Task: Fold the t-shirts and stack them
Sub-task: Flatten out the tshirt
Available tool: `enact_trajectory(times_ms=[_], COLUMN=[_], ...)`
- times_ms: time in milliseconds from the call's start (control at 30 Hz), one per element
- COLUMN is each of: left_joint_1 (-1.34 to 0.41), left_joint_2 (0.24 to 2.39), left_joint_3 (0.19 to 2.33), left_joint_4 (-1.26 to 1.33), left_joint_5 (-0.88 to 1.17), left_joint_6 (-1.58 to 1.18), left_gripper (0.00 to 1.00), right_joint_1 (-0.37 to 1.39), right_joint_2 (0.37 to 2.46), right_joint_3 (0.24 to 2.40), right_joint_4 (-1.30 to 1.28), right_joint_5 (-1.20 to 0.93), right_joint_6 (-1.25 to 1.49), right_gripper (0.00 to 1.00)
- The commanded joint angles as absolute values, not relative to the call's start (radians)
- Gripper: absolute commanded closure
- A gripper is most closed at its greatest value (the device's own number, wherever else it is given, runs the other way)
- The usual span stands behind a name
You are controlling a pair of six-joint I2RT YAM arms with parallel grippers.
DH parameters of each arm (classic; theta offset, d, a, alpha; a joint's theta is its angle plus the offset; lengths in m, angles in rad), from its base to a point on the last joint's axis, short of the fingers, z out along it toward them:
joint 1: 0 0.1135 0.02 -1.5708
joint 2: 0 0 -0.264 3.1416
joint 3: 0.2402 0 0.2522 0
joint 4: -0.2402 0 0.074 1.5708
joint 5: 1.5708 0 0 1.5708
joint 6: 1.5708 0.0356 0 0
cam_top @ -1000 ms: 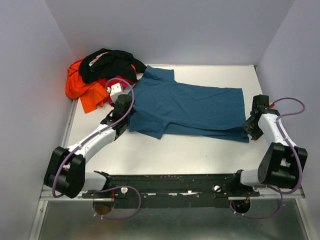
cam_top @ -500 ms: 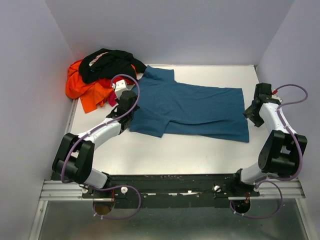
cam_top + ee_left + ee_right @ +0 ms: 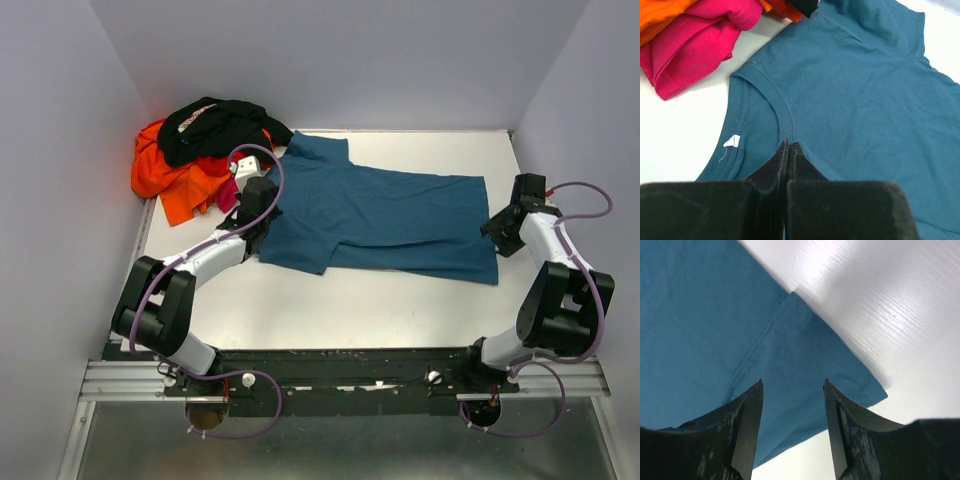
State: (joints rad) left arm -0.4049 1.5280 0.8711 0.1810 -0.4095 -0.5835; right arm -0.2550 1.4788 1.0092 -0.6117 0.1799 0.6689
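Note:
The crease's end at the t-shirt's hem edge (image 3: 488, 237) (image 3: 791, 296) is at an angle ahead of my open fingers. My right gripper should turn a little next and go down onto it.
The teal-blue t-shirt (image 3: 380, 215) lies spread flat across the table's middle, collar at the left. My left gripper (image 3: 257, 200) is shut, its tips (image 3: 790, 145) resting on the collar seam of the teal shirt (image 3: 865, 90); I see no cloth between the jaws. My right gripper (image 3: 500, 236) is open and empty, its jaws (image 3: 792, 382) straddling the hem corner of the teal shirt (image 3: 700, 315) just above it. The orange shirt (image 3: 165, 180), black shirt (image 3: 215, 125) and magenta-pink shirt (image 3: 695, 45) lie heaped at the back left.
The heap of shirts sits against the left wall, close beside my left gripper. Grey walls close in the white table (image 3: 330, 300) on three sides. The arm bases stand on a black rail (image 3: 340, 365) at the near edge.
My left arm has reached farther back along the shirt's left edge to the collar. My right gripper has moved back along the right hem and turned toward the shirt.

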Motion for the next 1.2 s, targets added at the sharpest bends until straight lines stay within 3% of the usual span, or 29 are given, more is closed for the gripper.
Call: enact_trajectory(times_ms=[0,400,1000,1100,1167], left_joint_1=[-0.396,-0.396,-0.396,-0.396,-0.396], left_joint_2=[1.503,1.460,1.456,1.454,1.454], left_joint_3=[0.870,0.828,0.830,0.828,0.828], left_joint_4=[0.196,0.233,0.222,0.222,0.221], left_joint_5=[-0.408,-0.400,-0.410,-0.416,-0.416], left_joint_6=[-0.571,-0.566,-0.558,-0.558,-0.557], left_gripper=[1.00,1.00,1.00,1.00,1.00], right_joint_1=[-0.320,-0.351,-0.383,-0.388,-0.388], right_joint_2=[1.574,1.781,1.856,1.884,1.901], right_joint_3=[1.071,1.193,1.235,1.250,1.269], right_joint_4=[-0.597,-0.594,-0.704,-0.701,-0.716], right_joint_5=[0.137,0.038,0.141,0.126,0.126], right_joint_6=[0.771,0.948,1.009,1.009,1.008], right_gripper=[0.41,0.48,0.52,0.59,0.68])
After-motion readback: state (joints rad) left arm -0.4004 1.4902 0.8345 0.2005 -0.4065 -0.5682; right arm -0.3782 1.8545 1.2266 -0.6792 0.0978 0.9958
